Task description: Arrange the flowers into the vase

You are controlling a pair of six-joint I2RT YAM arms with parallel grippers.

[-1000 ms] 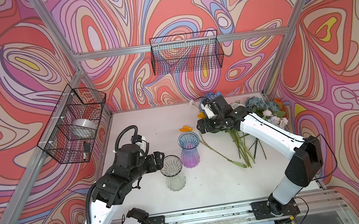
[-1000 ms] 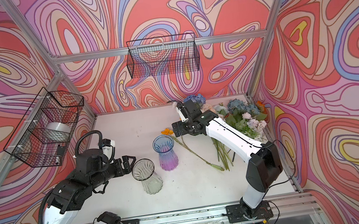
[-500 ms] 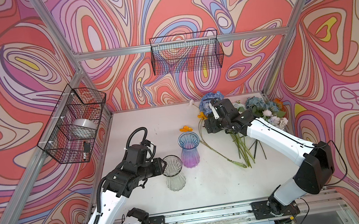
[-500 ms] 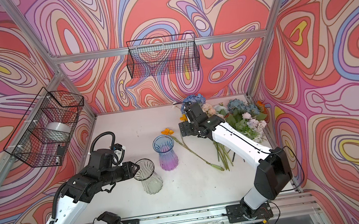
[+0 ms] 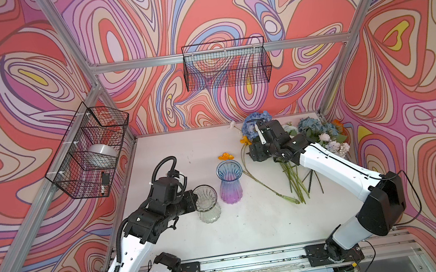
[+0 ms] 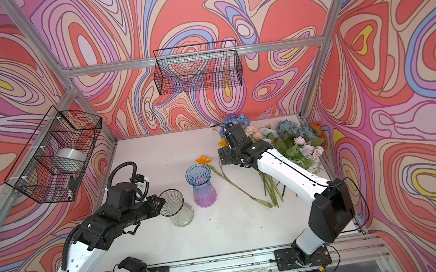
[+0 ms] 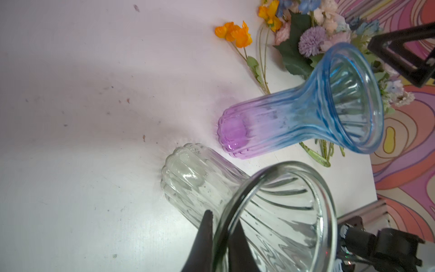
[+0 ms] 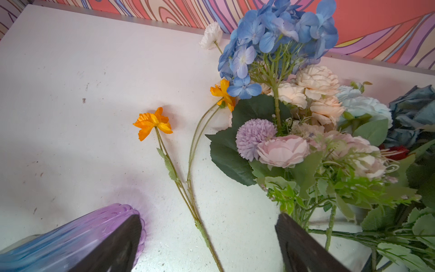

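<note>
My left gripper moves outward toward the silver roll's basket next. It then releases the glass vase point(image 5: 207, 205) on the bare tabletop, since the blue-to-purple vase stands close.
A clear ribbed glass vase point(image 5: 207, 205) point(image 6: 177, 210) point(image 7: 270, 212) stands at front centre. My left gripper point(image 5: 195, 199) point(image 6: 161, 205) point(image 7: 221, 221) is shut on its rim, one finger outside the glass and one inside. A blue-to-purple vase point(image 5: 230, 182) point(image 6: 202, 186) point(image 7: 306, 117) stands empty just behind it. The flowers point(image 5: 311, 136) point(image 6: 292, 141) point(image 8: 306, 131) lie heaped at the back right, with a blue hydrangea point(image 8: 277, 35) on top. An orange poppy point(image 5: 226, 156) point(image 8: 153, 122) lies apart from the heap. My right gripper point(image 5: 253, 155) point(image 8: 208, 219) hangs open above its stem point(image 8: 202, 230).
Two black wire baskets hang on the walls: one at the back point(image 5: 226, 64), one on the left point(image 5: 88, 150) holding a silver roll. The flower stems point(image 5: 294, 183) spread over the table at the right. An aluminium rail point(image 5: 256, 263) runs along the front edge.
My left gripper has moved in to the clear vase and shut on its rim. The right gripper has shifted a little to the right, staying open above the stems.
</note>
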